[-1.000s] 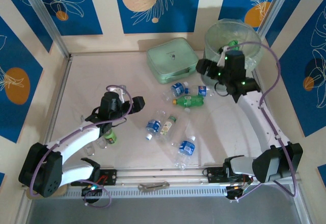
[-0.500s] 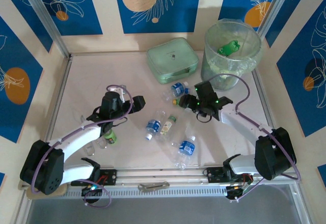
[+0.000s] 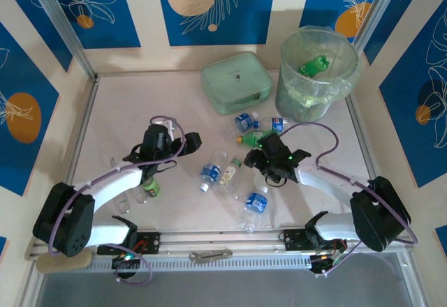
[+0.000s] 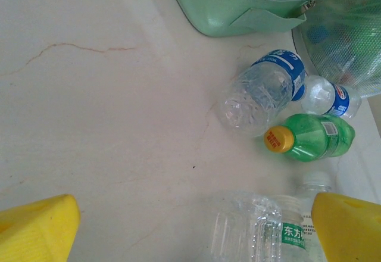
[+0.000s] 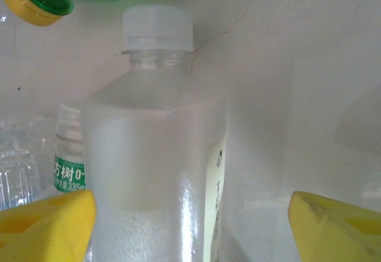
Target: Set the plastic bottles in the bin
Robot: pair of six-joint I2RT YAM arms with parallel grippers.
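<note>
My right gripper lowers and shifts toward the green-labelled bottle next, straddling the frosted bottle's body (image 3: 244, 182) (image 5: 153, 178) to close, because that bottle sits off-centre, nearer one open finger.
The bin (image 3: 318, 87) stands at the back right with a green bottle (image 3: 313, 65) inside. Several plastic bottles lie mid-table: a blue-labelled one (image 3: 244, 121), a small clear one (image 3: 279, 123), a green one with a yellow cap (image 3: 260, 137) and more nearer the front (image 3: 255, 201). My right gripper (image 3: 260, 159) is low over them and open. In the right wrist view a frosted, white-capped bottle (image 5: 158, 143) lies between its fingers (image 5: 44, 226), untouched. My left gripper (image 3: 187, 141) is open over bare table, with a clear green-labelled bottle (image 4: 268, 232) near its right finger (image 4: 351, 226).
A flat mint-green case (image 3: 236, 82) lies at the back centre beside the bin. A green bottle (image 3: 151, 187) and a clear one (image 3: 139, 195) lie by the left arm. Raised rails edge the table (image 3: 119, 111) on the left, right and front.
My right arm has swung from above the bin down to the bottles at mid-table, leaving a green bottle in the bin. The left gripper has shifted slightly.
</note>
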